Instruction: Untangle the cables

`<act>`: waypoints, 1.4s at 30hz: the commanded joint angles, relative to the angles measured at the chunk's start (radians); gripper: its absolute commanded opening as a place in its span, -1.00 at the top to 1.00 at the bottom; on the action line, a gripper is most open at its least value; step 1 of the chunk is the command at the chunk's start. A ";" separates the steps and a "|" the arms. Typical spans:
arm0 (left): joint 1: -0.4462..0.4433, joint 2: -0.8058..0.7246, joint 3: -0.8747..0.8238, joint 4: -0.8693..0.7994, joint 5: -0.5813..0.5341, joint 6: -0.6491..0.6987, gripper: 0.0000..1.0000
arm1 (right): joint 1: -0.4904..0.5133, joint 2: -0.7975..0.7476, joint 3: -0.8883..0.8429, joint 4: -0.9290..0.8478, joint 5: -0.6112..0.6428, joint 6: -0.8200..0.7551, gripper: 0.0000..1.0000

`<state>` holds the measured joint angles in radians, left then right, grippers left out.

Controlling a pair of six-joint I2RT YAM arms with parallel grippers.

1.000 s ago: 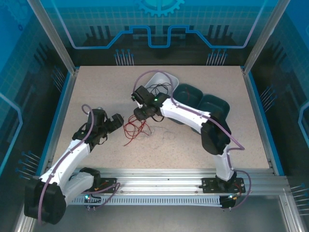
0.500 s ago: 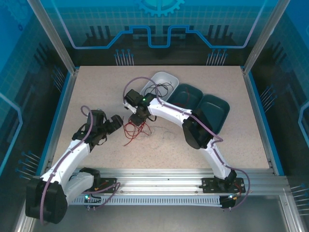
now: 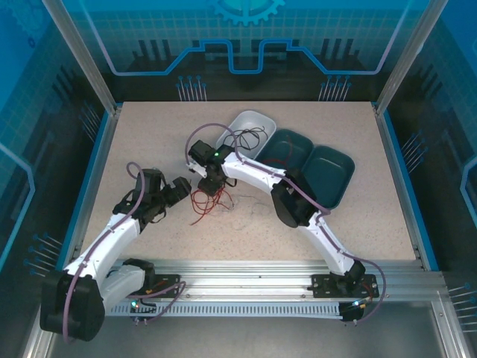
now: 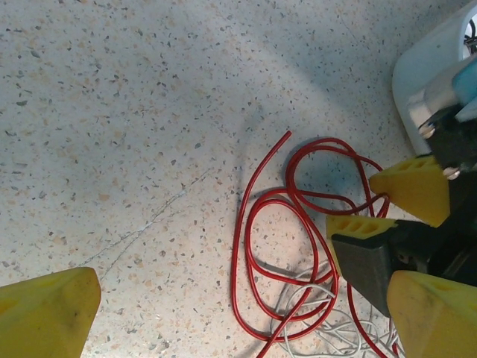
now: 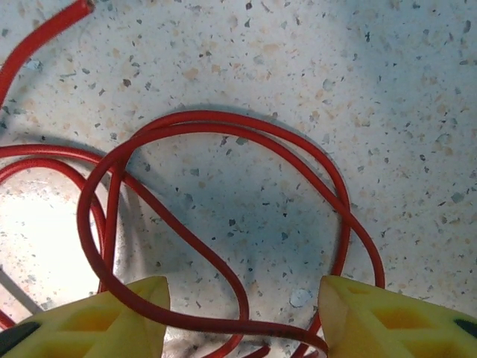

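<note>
The piece of red cable between my right gripper's fingers already crosses the gap, so I should move that gripper slightly outward over the red loops and close it on that piece.
A red cable [image 3: 200, 204] lies in loose loops on the speckled table, and a thin white cable [image 4: 337, 330] is tangled under its near end. Black cable [image 3: 247, 138] sits in and over the white tray [image 3: 257, 119]. My right gripper [image 3: 212, 186] is open and low over the red loops [image 5: 223, 128]. One red strand runs across the gap between its yellow fingertips [image 5: 97, 322]. My left gripper [image 3: 181, 186] is open just left of the tangle with nothing between its fingers. In the left wrist view the red cable [image 4: 246, 246] lies ahead, with the right gripper's fingers [image 4: 416, 190] over it.
Two dark teal bins [image 3: 289, 146] [image 3: 329, 171] stand right of the white tray at the back. The right arm's links [image 3: 287, 201] stretch across the table's middle. Blue rails [image 3: 89, 175] border the tabletop on the sides.
The right arm swung left and forward, bringing its gripper down over the red loops. The left arm has barely moved.
</note>
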<state>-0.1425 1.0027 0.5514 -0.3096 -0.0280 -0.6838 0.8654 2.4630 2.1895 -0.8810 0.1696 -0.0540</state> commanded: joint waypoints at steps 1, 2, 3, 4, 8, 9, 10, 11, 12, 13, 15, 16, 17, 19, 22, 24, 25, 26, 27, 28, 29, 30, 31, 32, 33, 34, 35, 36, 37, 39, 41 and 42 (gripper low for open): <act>0.012 0.006 0.010 -0.013 0.011 -0.026 -0.98 | -0.016 0.040 0.071 0.001 -0.070 -0.017 -0.05; 0.013 0.007 0.010 -0.013 0.010 -0.026 -0.99 | -0.017 0.049 0.086 -0.001 -0.075 -0.016 -0.03; 0.012 0.006 0.010 -0.010 0.010 -0.028 -0.98 | -0.019 0.058 0.104 -0.006 -0.077 -0.015 -0.01; 0.013 0.007 0.010 -0.010 0.012 -0.029 -0.98 | -0.020 0.068 0.127 -0.011 -0.079 -0.012 0.01; 0.012 0.008 0.011 -0.012 0.016 -0.026 -0.99 | -0.027 0.088 0.178 -0.017 -0.093 0.003 0.21; 0.012 0.006 0.014 -0.016 0.017 -0.025 -0.98 | -0.031 0.088 0.183 -0.013 -0.097 0.010 0.30; 0.013 0.005 0.016 -0.019 0.019 -0.023 -0.98 | -0.032 0.087 0.185 -0.008 -0.103 0.019 0.38; 0.013 0.003 0.018 -0.021 0.021 -0.021 -0.98 | -0.035 0.086 0.187 -0.005 -0.110 0.027 0.46; 0.012 -0.001 0.018 -0.024 0.023 -0.019 -0.98 | -0.037 0.082 0.187 0.000 -0.117 0.037 0.53; 0.012 -0.005 0.018 -0.026 0.024 -0.019 -0.99 | -0.037 0.077 0.186 0.003 -0.124 0.048 0.59; 0.012 -0.015 0.010 -0.023 0.023 -0.019 -0.98 | -0.039 0.061 0.179 0.012 -0.139 0.062 0.72; 0.013 -0.019 0.004 -0.020 0.023 -0.020 -0.98 | -0.038 0.050 0.173 0.020 -0.146 0.074 0.78; 0.014 -0.021 -0.003 -0.015 0.022 -0.020 -0.98 | -0.039 0.039 0.165 0.025 -0.149 0.084 0.84; 0.014 -0.024 -0.016 -0.008 0.022 -0.020 -0.98 | -0.038 0.016 0.150 0.036 -0.150 0.109 0.92; 0.016 -0.024 -0.028 -0.005 0.026 -0.013 -0.98 | -0.034 -0.023 0.130 0.045 -0.143 0.144 0.99; 0.016 -0.022 -0.031 -0.005 0.028 -0.004 -0.98 | -0.029 -0.059 0.095 0.068 -0.124 0.166 1.00; 0.017 -0.022 -0.031 -0.006 0.028 0.002 -0.98 | -0.027 -0.077 0.079 0.074 -0.114 0.179 1.00; 0.017 -0.023 -0.030 -0.008 0.028 0.006 -0.98 | -0.026 -0.095 0.063 0.084 -0.111 0.189 1.00; 0.020 -0.022 -0.027 -0.012 0.027 0.007 -0.99 | -0.023 -0.119 0.041 0.096 -0.103 0.201 1.00; 0.020 -0.021 -0.021 -0.017 0.028 0.010 -0.98 | -0.019 -0.144 0.011 0.113 -0.091 0.211 1.00; 0.021 -0.022 -0.019 -0.020 0.029 0.012 -0.99 | -0.016 -0.178 -0.017 0.131 -0.087 0.219 1.00; 0.021 -0.024 -0.018 -0.019 0.029 0.012 -0.98 | -0.013 -0.207 -0.047 0.152 -0.081 0.229 1.00; 0.021 -0.027 -0.020 -0.015 0.029 0.011 -0.99 | -0.011 -0.236 -0.076 0.170 -0.074 0.238 1.00; 0.021 -0.030 -0.023 -0.006 0.029 0.008 -0.98 | -0.010 -0.261 -0.097 0.185 -0.069 0.244 1.00; 0.021 -0.030 -0.028 0.003 0.031 0.005 -0.99 | -0.009 -0.291 -0.125 0.199 -0.059 0.252 1.00; 0.021 -0.028 -0.031 0.008 0.035 0.004 -0.98 | -0.008 -0.321 -0.152 0.213 -0.051 0.262 1.00; 0.021 -0.027 -0.030 0.010 0.036 0.003 -0.98 | -0.008 -0.349 -0.173 0.225 -0.049 0.271 1.00; 0.021 -0.025 -0.028 0.010 0.039 0.004 -0.98 | -0.008 -0.379 -0.198 0.239 -0.046 0.280 1.00; 0.022 -0.024 -0.027 0.012 0.042 0.007 -0.98 | -0.007 -0.409 -0.222 0.251 -0.044 0.290 1.00; 0.023 -0.022 -0.027 0.018 0.049 0.010 -0.98 | -0.003 -0.462 -0.269 0.279 -0.036 0.305 1.00; 0.023 -0.020 -0.028 0.030 0.057 0.011 -0.99 | 0.000 -0.513 -0.315 0.311 -0.023 0.318 1.00; 0.023 -0.016 -0.030 0.035 0.062 0.011 -0.98 | 0.001 -0.539 -0.339 0.329 -0.022 0.326 1.00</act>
<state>-0.1326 0.9882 0.5339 -0.3027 -0.0002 -0.6975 0.8520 1.9945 1.8999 -0.6273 0.1242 0.2283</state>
